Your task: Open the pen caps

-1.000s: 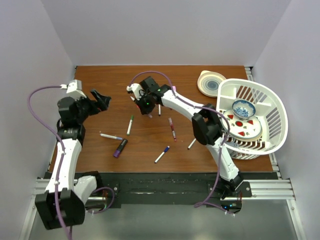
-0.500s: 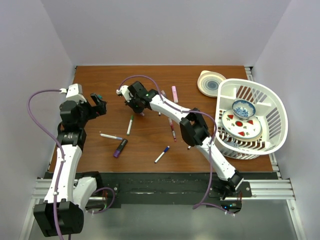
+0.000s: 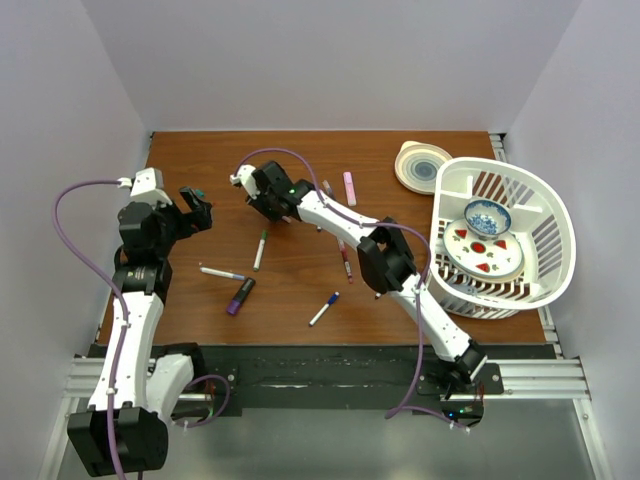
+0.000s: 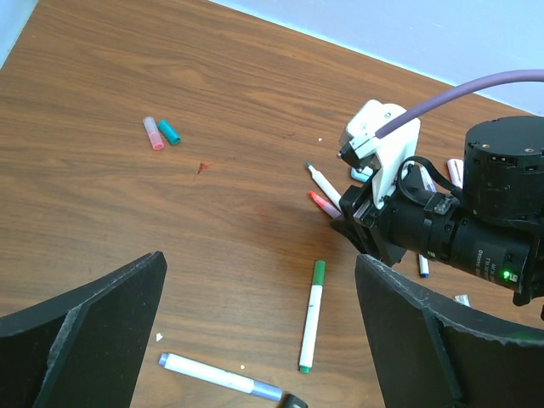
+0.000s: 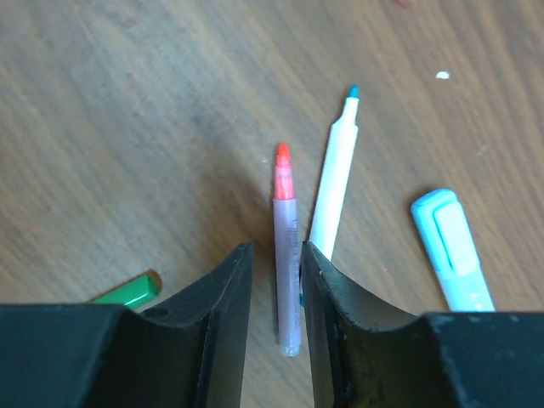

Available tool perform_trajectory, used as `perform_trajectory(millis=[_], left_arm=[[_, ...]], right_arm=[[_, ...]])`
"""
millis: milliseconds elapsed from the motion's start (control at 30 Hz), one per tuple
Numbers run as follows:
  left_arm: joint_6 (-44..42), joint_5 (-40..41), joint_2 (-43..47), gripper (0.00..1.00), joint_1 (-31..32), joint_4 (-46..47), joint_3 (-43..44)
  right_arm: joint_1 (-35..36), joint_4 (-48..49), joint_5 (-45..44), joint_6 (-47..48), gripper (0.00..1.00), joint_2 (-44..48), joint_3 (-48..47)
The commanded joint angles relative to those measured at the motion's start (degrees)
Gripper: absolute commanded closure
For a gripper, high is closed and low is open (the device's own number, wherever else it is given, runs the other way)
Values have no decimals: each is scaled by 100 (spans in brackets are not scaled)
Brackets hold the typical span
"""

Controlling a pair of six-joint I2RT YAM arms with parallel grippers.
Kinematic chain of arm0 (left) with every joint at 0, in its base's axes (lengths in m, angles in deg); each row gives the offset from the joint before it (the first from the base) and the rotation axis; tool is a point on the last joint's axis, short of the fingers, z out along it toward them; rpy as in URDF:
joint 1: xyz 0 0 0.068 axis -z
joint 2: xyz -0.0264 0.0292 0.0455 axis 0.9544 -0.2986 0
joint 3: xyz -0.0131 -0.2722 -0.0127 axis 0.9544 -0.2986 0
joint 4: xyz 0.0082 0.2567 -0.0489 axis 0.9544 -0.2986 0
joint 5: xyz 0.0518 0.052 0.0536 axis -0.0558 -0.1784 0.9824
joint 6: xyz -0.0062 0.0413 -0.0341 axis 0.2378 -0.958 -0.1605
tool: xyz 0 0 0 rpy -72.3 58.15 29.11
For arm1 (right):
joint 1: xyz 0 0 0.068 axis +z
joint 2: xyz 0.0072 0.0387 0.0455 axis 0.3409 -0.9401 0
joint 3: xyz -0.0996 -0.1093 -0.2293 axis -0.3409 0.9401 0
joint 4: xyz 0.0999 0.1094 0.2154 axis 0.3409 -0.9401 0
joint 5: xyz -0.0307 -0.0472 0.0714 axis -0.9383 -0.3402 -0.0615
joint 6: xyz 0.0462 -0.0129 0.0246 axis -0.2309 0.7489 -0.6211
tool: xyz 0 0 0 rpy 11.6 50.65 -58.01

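Observation:
The green cap still covers its pen, so I will next move my left gripper toward the right in the top view and down around the green cap (image 3: 264, 235) (image 4: 318, 272) to close.
My right gripper (image 5: 272, 255) hangs low over the table, jaws slightly apart. A grey pen (image 5: 286, 255) with a bare red tip lies between them, with a gap on its left side. A white pen (image 5: 336, 174) with a bare teal tip lies beside it. Two loose pen caps, pink (image 4: 153, 133) and teal (image 4: 169, 132), rest on the wood further back. My left gripper (image 4: 259, 257) is wide open and holds nothing, above a pen with a green cap (image 4: 318, 272) and one with a purple cap (image 4: 266, 392). In the top view it (image 3: 197, 208) hovers left of the right wrist (image 3: 272, 192).
A light-blue highlighter (image 5: 455, 251) lies right of the right fingers. More pens lie mid-table: a thick purple marker (image 3: 240, 296), a blue-capped pen (image 3: 324, 309), a red pen (image 3: 344, 257) and a pink highlighter (image 3: 349, 188). A white basket (image 3: 545, 205) holding dishes and a round lid (image 3: 422, 166) are at the right.
The right arm swung left and lowered, and its jaws parted around the red-tipped pen. The left gripper drew back a little to the left and stayed open.

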Motion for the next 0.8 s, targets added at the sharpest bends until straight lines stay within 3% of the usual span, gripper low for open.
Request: perform_trajectory(millis=[0, 233, 367, 467, 600, 767], left_arm=[[-197, -62, 77, 1, -7, 130, 1], [-83, -571, -125, 0, -7, 314, -157], [-65, -835, -283, 0, -7, 428, -210], [5, -1089, -433, 0, 2, 516, -271], [84, -1546, -993, 7, 142, 411, -158], [198, -1644, -1943, 19, 774, -150, 194]], right_arm=[[46, 228, -278, 139, 66, 134, -263], [37, -78, 134, -133, 66, 950, 53], [-59, -422, 922, -511, 65, 1724, 509], [-270, -589, 1705, -731, 63, 2512, 1238], [-464, -352, 3285, -426, 60, 3841, 3184], [-481, 87, 3791, 155, 57, 5467, 4955]])
